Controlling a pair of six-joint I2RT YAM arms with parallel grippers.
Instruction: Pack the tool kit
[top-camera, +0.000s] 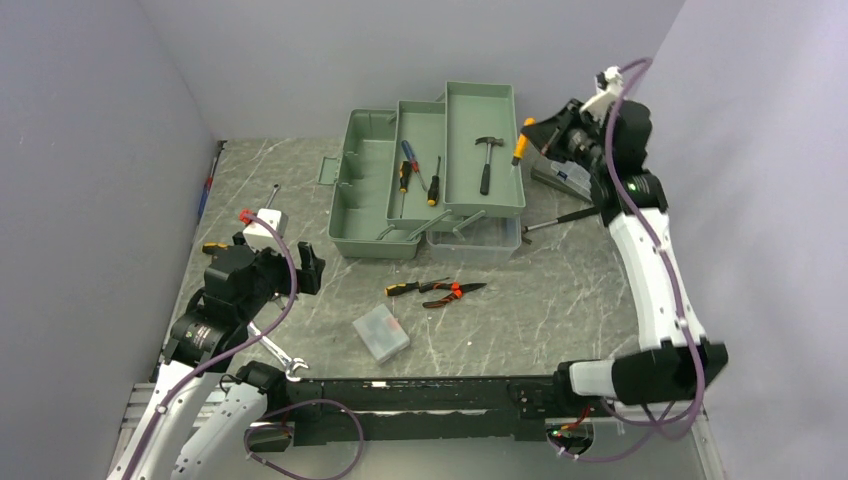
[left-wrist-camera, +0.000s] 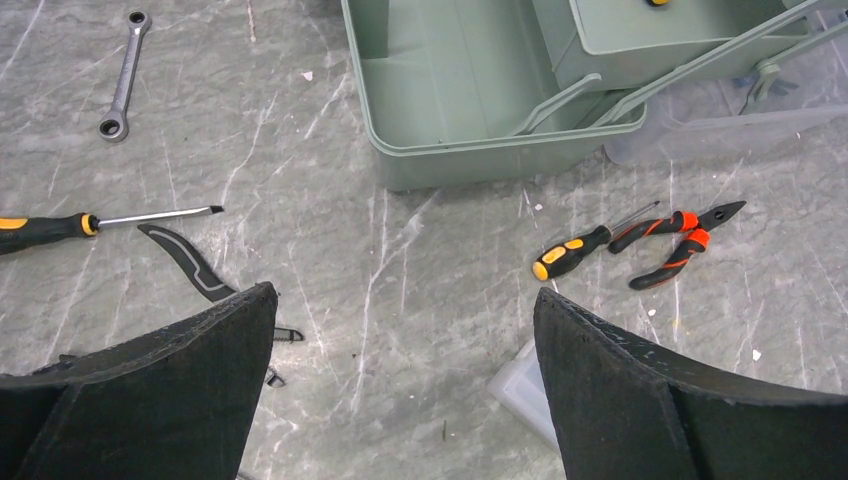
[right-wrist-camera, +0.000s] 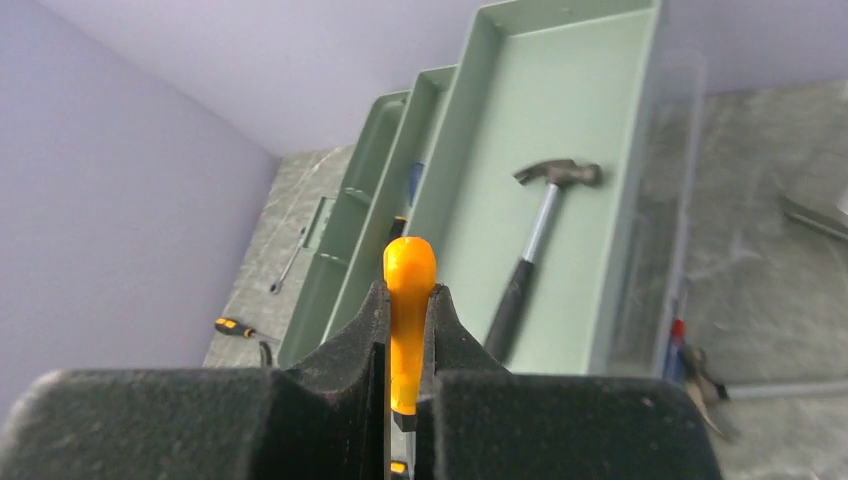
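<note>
The space over that strip (top-camera: 463, 160) (right-wrist-camera: 482, 235), empty between the hammer and the middle tray, is next for my right gripper. It will move past the hammer and come down there to open.
The tool kit (top-camera: 362, 205) is a sage-green toolbox standing open at the back of the table, its trays folded out in steps. A hammer (top-camera: 487, 162) lies in the top tray (right-wrist-camera: 590, 120), and three screwdrivers (top-camera: 405, 166) lie in the middle tray. My right gripper (top-camera: 537, 133) hovers by the top tray's right edge, shut on an orange-handled tool (right-wrist-camera: 410, 290) whose handle end sticks out past the fingertips. My left gripper (top-camera: 311, 268) stands open and holds nothing, high over bare table (left-wrist-camera: 405, 300) in front of the toolbox base (left-wrist-camera: 450, 90).
Orange-and-black pliers (top-camera: 455, 292) and a small screwdriver (top-camera: 412, 287) lie in front of the kit, with a small translucent case (top-camera: 381, 333) nearer me. A wrench (left-wrist-camera: 122, 75), a screwdriver (left-wrist-camera: 60, 225) and black-handled pliers (left-wrist-camera: 190, 265) lie at the left. A clear organizer (top-camera: 565, 180) sits at the right.
</note>
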